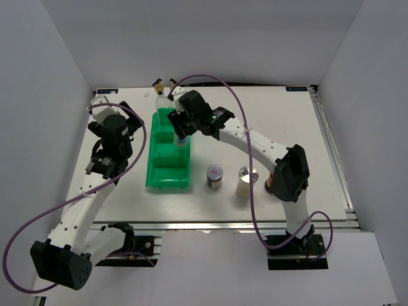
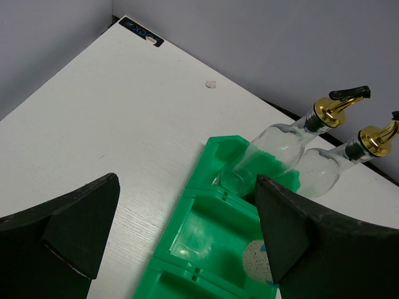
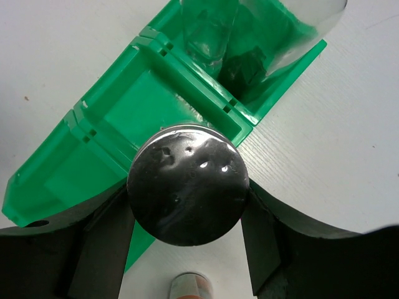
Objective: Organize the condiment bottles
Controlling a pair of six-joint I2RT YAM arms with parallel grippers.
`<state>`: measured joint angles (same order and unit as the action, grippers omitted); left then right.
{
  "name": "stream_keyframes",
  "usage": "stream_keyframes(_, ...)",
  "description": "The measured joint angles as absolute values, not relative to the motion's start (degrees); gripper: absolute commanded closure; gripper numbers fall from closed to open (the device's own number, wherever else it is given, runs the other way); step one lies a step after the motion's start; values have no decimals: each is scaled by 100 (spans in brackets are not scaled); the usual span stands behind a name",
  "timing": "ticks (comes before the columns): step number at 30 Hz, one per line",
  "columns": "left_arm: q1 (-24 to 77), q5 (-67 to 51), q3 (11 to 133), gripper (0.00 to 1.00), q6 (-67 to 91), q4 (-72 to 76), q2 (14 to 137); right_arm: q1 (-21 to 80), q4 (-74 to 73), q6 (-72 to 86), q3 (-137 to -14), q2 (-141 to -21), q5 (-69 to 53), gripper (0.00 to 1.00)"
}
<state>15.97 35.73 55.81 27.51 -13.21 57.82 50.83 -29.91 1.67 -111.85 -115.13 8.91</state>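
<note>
The bin's middle section is empty beneath the jar in my right gripper. My right gripper needs to go almost straight down and bring the jar down onto the section's bottom (image 3: 156, 112).
Two tall clear glass bottles with gold-black spouts (image 2: 274, 146) (image 2: 324, 165) stand at the far compartment of the green bin (image 1: 167, 178). My right gripper (image 3: 187, 208) is shut on the blue-labelled white jar (image 3: 186, 180). It holds the jar over the right edge of the bin's middle compartment (image 1: 182, 139). The jar's white, blue-marked side peeks out in the left wrist view (image 2: 257, 261). My left gripper (image 2: 186, 187) is open and empty, hovering left of the bin (image 1: 107, 164). The dark silver-lidded jar (image 1: 215, 176) and the white shaker (image 1: 247, 181) stand on the table right of the bin.
A red sliver (image 1: 268, 183) shows by the right arm's forearm; the red-lidded jar is otherwise hidden. Grey walls enclose the table on three sides. The bin's near compartment (image 3: 50, 180) holds nothing. A small jar top (image 3: 192, 285) shows below the held jar.
</note>
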Motion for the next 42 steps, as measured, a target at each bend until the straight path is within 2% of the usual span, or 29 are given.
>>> stream_keyframes(8,1597,3553,5468,2,2749,-1280,5677,5083,-2926,266,-11185,-11740,1011,88)
stream_keyframes(12,1597,3551,5468,2,2749,-1280,5677,5087,-2838,283,-11179,-11942,1026,83)
stream_keyframes(15,1597,3548,5465,2,2749,-1280,5677,5087,-2803,311,-11166,-12070,1022,75)
stream_keyframes(18,1597,3548,5461,2,2749,-1275,5677,5092,-2775,349,-11166,-12180,1020,63)
stream_keyframes(19,1597,3548,5450,2,2749,-1260,5677,5092,-2759,357,-11166,-12213,1020,50)
stream_keyframes(21,1597,3548,5422,2,2749,-1232,5677,5092,-2744,388,-11166,-12274,1020,41)
stream_keyframes(22,1597,3551,5404,2,2749,-1219,5677,5092,-2729,395,-11166,-12309,1020,29)
stream_keyframes(28,1597,3516,5393,2,2749,-1175,5677,5092,-2659,440,-11168,-12392,993,11)
stream_keyframes(37,1597,3387,5395,2,2755,-1160,5684,5092,-2604,436,-11168,-12335,810,11)
stream_keyframes(42,1597,3135,5483,2,2768,-1223,5706,5092,-2641,434,-11017,-11813,392,11)
